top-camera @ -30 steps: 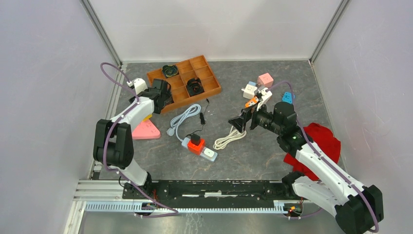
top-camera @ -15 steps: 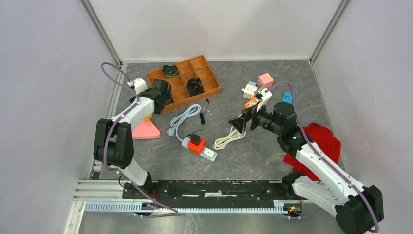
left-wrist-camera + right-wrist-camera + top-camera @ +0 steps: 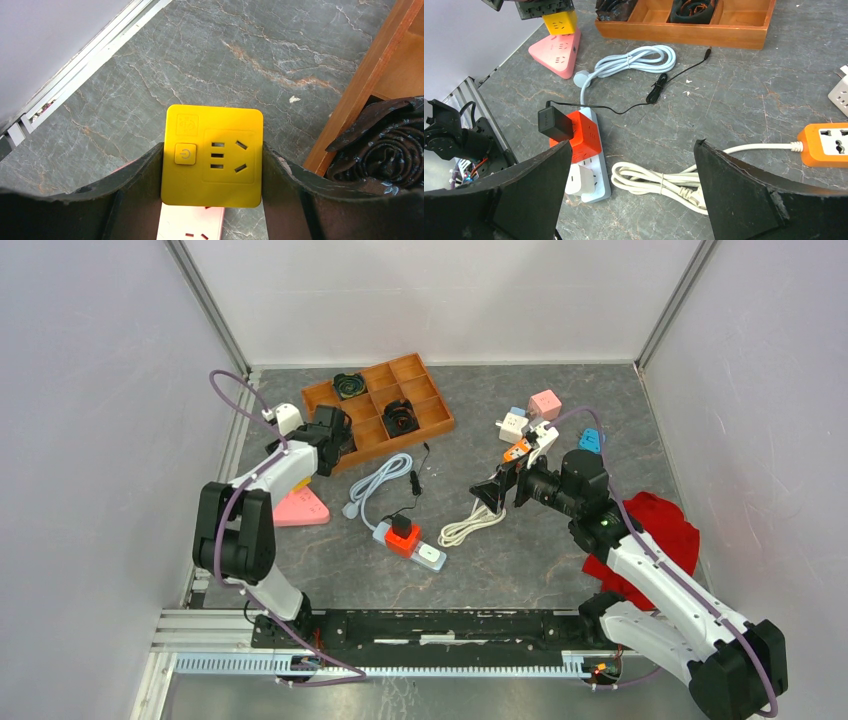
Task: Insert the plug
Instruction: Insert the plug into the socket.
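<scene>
My left gripper needs to lower the yellow cube onto the pink power strip's far tip (image 3: pixel 202 212) and let go of it, because that slotted tip is just below the gripper.
My left gripper (image 3: pixel 212 150) is shut on a yellow cube plug adapter (image 3: pixel 212 172), one finger on each side of it. It holds the cube just over a pink triangular power strip (image 3: pixel 190 225), whose slots show below the cube. In the top view the cube (image 3: pixel 301 481) sits at the pink strip's (image 3: pixel 300 508) far tip. The right wrist view also shows the cube (image 3: pixel 559 22) and the strip (image 3: pixel 556 52). My right gripper (image 3: pixel 633 145) is open and empty above a coiled white cord (image 3: pixel 659 182).
A grey-blue power strip (image 3: pixel 428 556) carries a red cube (image 3: pixel 402 538) with a black adapter. A wooden tray (image 3: pixel 425 425) stands at the back. An orange strip (image 3: pixel 517 450), white, pink and blue adapters lie at the back right. A red cloth (image 3: pixel 660 530) lies right.
The left wrist has shifted very slightly. The right arm has not moved.
</scene>
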